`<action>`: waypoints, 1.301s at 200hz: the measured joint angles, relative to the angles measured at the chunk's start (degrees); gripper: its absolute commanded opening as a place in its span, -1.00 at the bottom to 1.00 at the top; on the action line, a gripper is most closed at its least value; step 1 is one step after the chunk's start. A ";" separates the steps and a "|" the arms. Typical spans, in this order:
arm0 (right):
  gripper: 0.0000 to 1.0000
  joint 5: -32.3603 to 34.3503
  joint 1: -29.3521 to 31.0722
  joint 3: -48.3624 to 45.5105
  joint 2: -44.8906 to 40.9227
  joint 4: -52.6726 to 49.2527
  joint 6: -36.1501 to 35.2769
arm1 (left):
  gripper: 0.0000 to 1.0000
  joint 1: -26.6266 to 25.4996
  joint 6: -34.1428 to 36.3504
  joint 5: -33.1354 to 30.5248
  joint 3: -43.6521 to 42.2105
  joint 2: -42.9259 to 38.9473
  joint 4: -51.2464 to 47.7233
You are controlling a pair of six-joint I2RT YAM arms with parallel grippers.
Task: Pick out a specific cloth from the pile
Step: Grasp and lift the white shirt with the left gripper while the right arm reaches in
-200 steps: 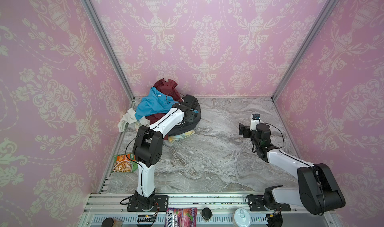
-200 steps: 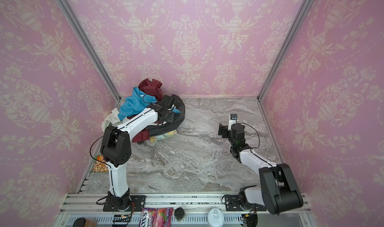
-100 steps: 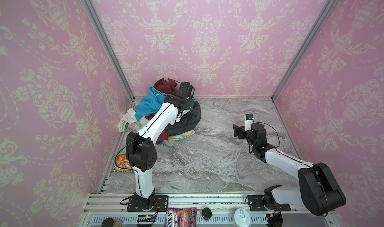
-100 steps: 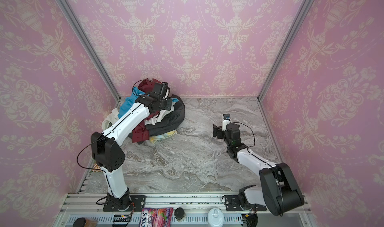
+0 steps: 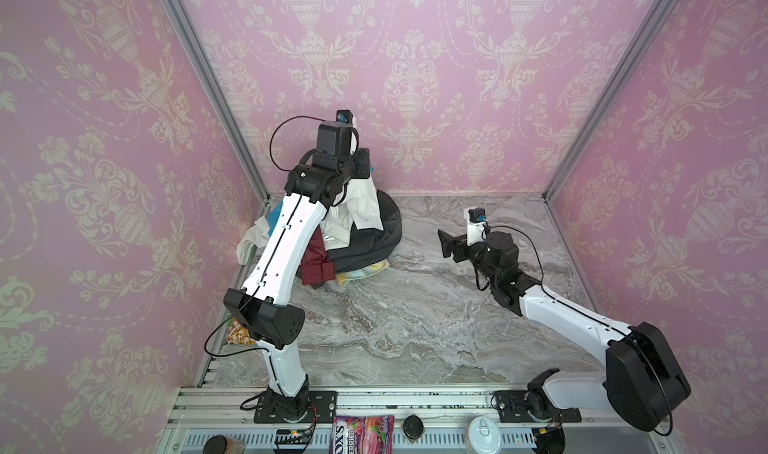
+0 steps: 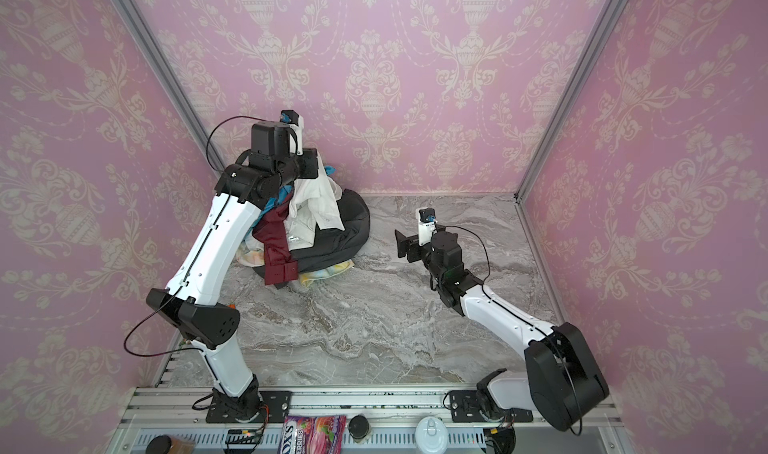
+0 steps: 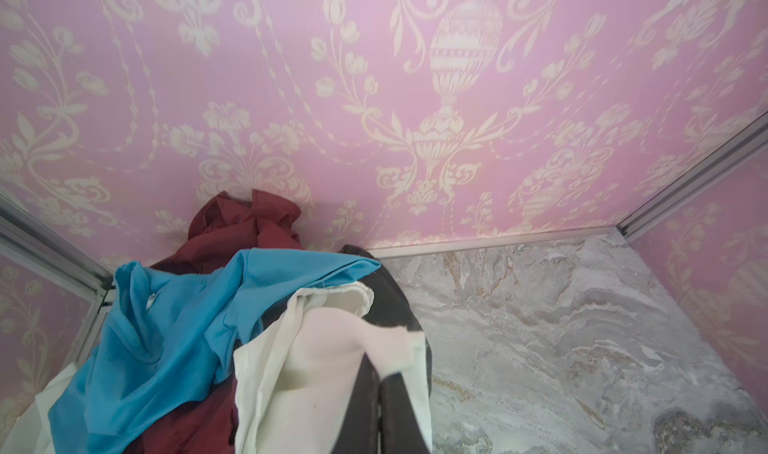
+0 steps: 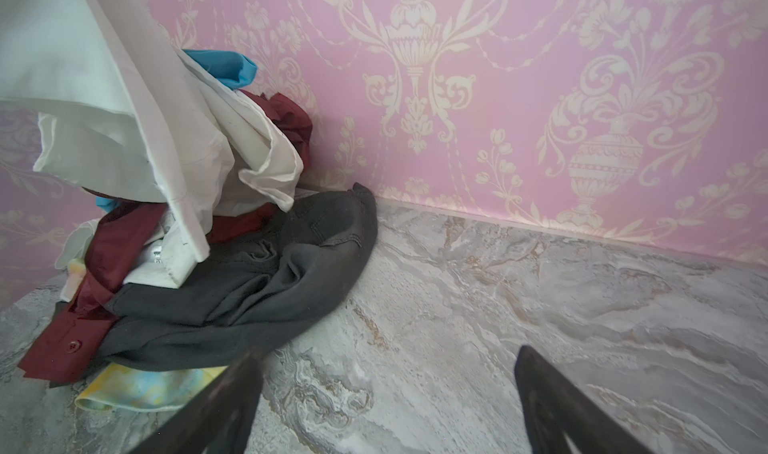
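Observation:
The cloth's upper fold stays high over the heap next, as my right gripper needs to take hold of the cloth before my left gripper releases it. The heap lies below.
The cloth [image 5: 360,209], a white shirt, hangs lifted from the top of the pile [image 5: 372,244] in the back left corner, seen in both top views [image 6: 316,200]. My left gripper [image 5: 362,168] is high above the heap and shut on the cloth's upper fold. In the left wrist view its dark fingers [image 7: 368,406] pinch the white cloth [image 7: 316,364], with blue [image 7: 166,327] and maroon garments behind. My right gripper [image 5: 446,244] hovers open over bare table right of the pile. In the right wrist view the gripper [image 8: 388,352] holds nothing and the cloth [image 8: 104,99] drapes over the dark grey garment [image 8: 257,290].
A pastel yellow tie-dye cloth [image 5: 359,272] pokes out from under the heap's front. A snack packet [image 5: 239,336] lies at the marble table's [image 5: 415,306] left edge. A candy bag [image 5: 362,433] and a can [image 5: 484,431] sit on the front rail. Pink walls close three sides.
My left arm has risen from the pile and pulled the white cloth up with it. My right gripper has edged left toward the pile, still open.

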 measured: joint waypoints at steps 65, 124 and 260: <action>1.00 -4.37 6.45 12.74 11.82 5.62 1.16 | -1.00 -0.35 -2.69 4.85 18.05 5.46 -3.78; 1.00 -6.69 13.73 21.51 30.08 19.58 4.13 | -1.00 -3.06 -4.50 8.76 11.67 3.61 -3.28; -1.00 5.84 19.08 60.89 61.18 16.74 12.07 | -1.00 1.09 -5.40 9.31 -8.92 -8.79 2.16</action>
